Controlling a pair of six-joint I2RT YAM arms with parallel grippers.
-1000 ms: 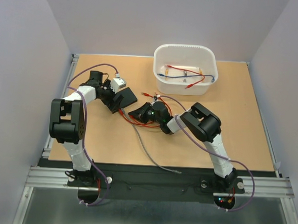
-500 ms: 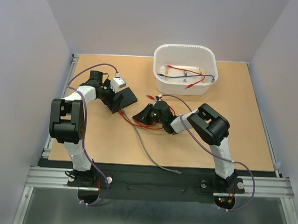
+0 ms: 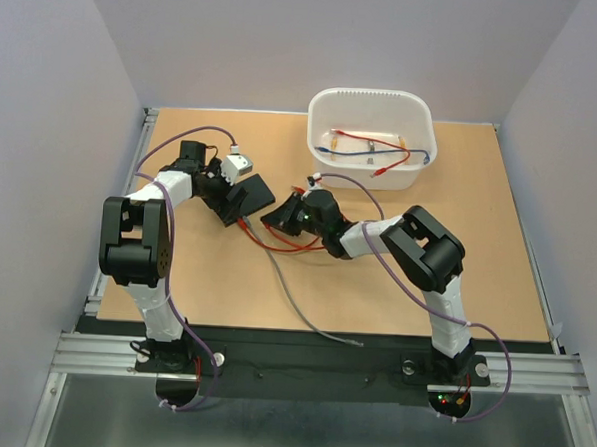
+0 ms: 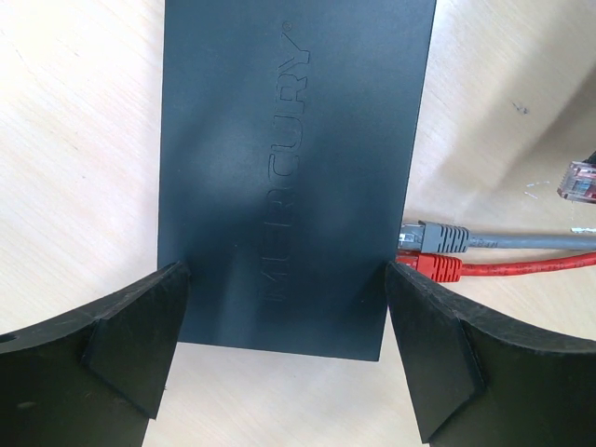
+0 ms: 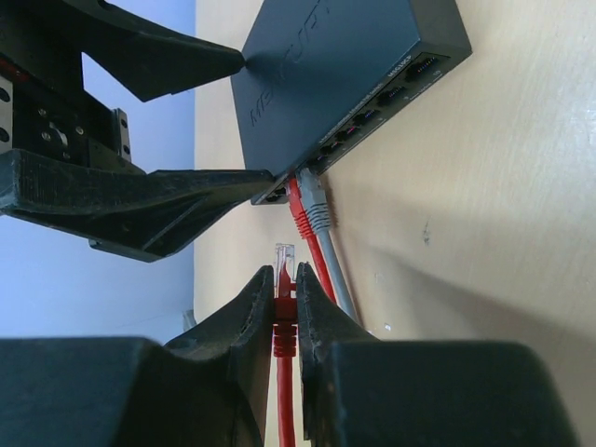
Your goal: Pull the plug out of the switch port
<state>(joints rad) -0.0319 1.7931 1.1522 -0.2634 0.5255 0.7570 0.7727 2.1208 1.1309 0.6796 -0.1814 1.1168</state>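
Observation:
The plug rises in my right gripper next, with its tip clear of the ports. It then goes outward over the white tub for release, since the tub stands outward of the gripper.
The matte-black switch (image 4: 289, 140) lies flat on the table, left of centre in the top view (image 3: 252, 194). My left gripper (image 4: 284, 279) is open over the switch, one finger at each long side. A red plug (image 4: 433, 267) and a grey plug (image 4: 438, 237) sit in neighbouring ports; they also show in the right wrist view, red (image 5: 298, 209) and grey (image 5: 315, 200). My right gripper (image 5: 288, 275) is shut on another red plug (image 5: 283, 256). Its clear tip is free of the ports and a short way from the switch (image 5: 345, 65).
A white tub (image 3: 322, 157) with red, blue and yellow cables stands at the far right. Red cables (image 3: 278, 240) bunch under my right gripper (image 3: 281, 217). A grey cable (image 3: 296, 306) runs from the switch toward the near edge.
My right wrist has moved a little toward the far side, and the arm's elbow has swung right. Its fingers stay close to the switch. The left arm and switch have not moved.

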